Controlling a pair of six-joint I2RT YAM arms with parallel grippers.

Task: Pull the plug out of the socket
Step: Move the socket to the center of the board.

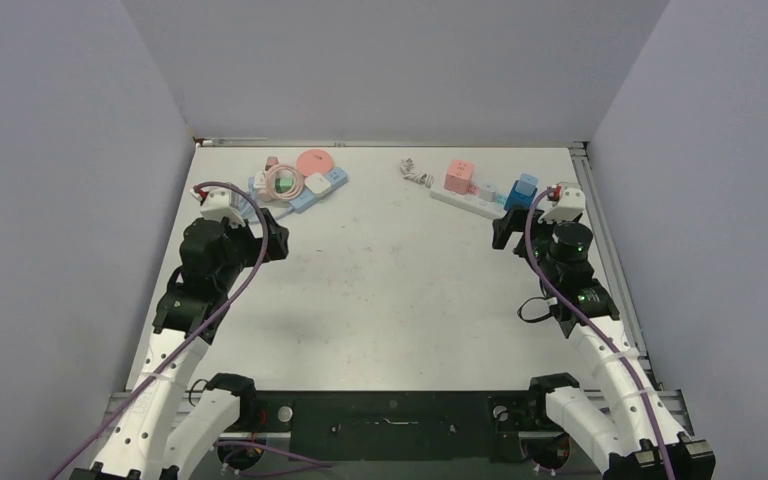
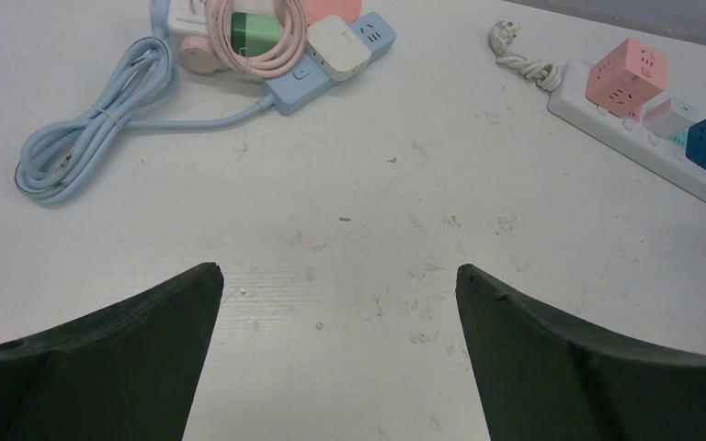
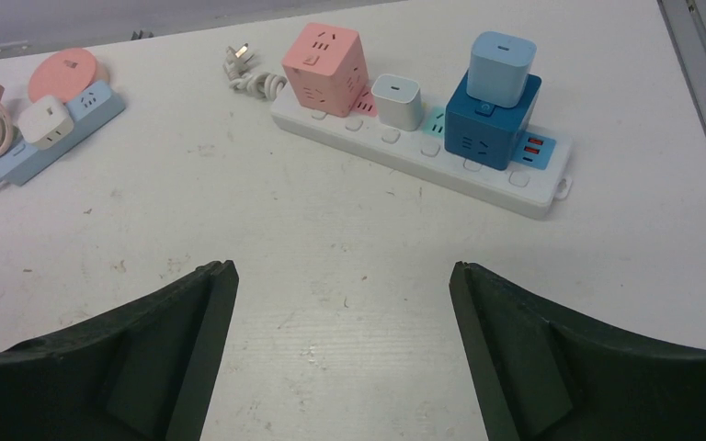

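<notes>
The robot's left gripper should reach outward and down onto the near side of the coiled pink cable (image 2: 257, 57), where its loops bunch, because the coil lies outward and below.
A white power strip (image 3: 404, 156) lies at the back right (image 1: 465, 203). On it sit a pink cube plug (image 3: 324, 69), a small white charger (image 3: 397, 101) and a dark blue cube (image 3: 492, 119) with a light blue charger (image 3: 501, 66) on top. A light blue power strip (image 2: 317, 69) lies at the back left (image 1: 305, 192) with a white plug (image 2: 338, 46), a green plug (image 2: 256, 32) and a coiled pink cable (image 2: 257, 57) on it. My left gripper (image 2: 338, 276) is open and empty over bare table. My right gripper (image 3: 342, 271) is open and empty, short of the white strip.
A coiled light blue cord (image 2: 83, 147) lies left of the blue strip. A pink round disc (image 1: 315, 162) sits behind it. The white strip's own cord and plug (image 3: 248, 78) lie at its left end. Grey walls close in the table (image 1: 390, 300) on three sides.
</notes>
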